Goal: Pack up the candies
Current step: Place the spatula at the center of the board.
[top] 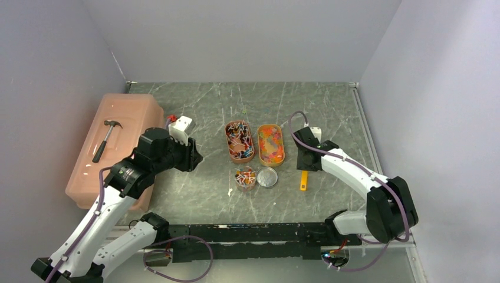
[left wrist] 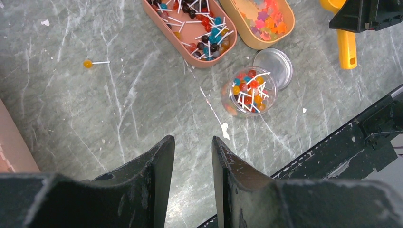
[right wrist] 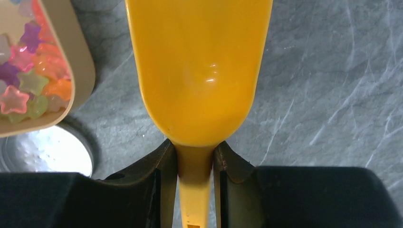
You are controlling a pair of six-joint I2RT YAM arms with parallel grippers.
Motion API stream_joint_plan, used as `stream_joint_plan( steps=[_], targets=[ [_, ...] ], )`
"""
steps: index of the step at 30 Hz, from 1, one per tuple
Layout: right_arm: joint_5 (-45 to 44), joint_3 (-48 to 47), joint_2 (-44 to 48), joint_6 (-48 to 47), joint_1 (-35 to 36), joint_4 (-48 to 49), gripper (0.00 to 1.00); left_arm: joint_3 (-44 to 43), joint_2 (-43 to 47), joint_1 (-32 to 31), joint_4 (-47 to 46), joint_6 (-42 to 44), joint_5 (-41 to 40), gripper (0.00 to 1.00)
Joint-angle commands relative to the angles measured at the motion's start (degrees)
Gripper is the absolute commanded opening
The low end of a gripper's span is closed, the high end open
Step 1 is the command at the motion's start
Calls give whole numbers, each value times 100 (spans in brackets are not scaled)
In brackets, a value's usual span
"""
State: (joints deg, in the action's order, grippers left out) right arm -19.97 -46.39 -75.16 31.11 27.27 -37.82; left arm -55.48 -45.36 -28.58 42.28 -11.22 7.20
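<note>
The scoop's bowl is empty, so its handle goes down toward the bare table next, slightly away from the star tray (right wrist: 81, 61), and my right gripper releases it.
The candies lie in two oval orange trays. Small lollipops (top: 239, 138) fill the left tray and translucent star sweets (top: 271, 143) fill the right one. More lollipops stand in a small clear jar (top: 245, 177), with its silver lid (top: 267, 177) lying beside it. One loose orange lollipop (left wrist: 88, 63) rests on the table. My left gripper (left wrist: 192, 140) hangs open and empty above the table, left of the jar (left wrist: 248, 90). My right gripper (right wrist: 195, 147) is shut on the handle of the yellow scoop (right wrist: 199, 71), just right of the star tray (right wrist: 81, 61). The scoop's bowl is empty.
A pink plastic box (top: 127, 112) with a hammer (top: 106, 138) on top stands along the left side. A small white block (top: 181, 125) sits on my left wrist. Grey walls close in the table on three sides.
</note>
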Motion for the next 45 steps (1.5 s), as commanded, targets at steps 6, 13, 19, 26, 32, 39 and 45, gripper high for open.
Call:
stream_joint_plan(
  steps=[6,13,19,26,32,39,45],
  targets=[
    [456,335,-133,-42,-704,1103,0,56,-27,19,-226,99,-160,40],
    [800,592,-288,-66,-1056,1454,0,55,-101,19,-224,99,-193,40],
    [843,741,-304,-59,-1206,1630,11,47,-135,19,-206,103,-210,40],
    [848,786,36,-117,-1276,1554,45,38,-172,19,-209,107,-203,40],
    [863,558,511,-252,-1272,1118,61,38,-149,19,-212,103,-192,40],
    [1197,162,1311,-415,-1259,641,63,29,-104,19,-212,103,-145,40],
    [2203,27,1810,-332,-1018,917,62,37,-18,19,-203,94,-127,40]
  ],
)
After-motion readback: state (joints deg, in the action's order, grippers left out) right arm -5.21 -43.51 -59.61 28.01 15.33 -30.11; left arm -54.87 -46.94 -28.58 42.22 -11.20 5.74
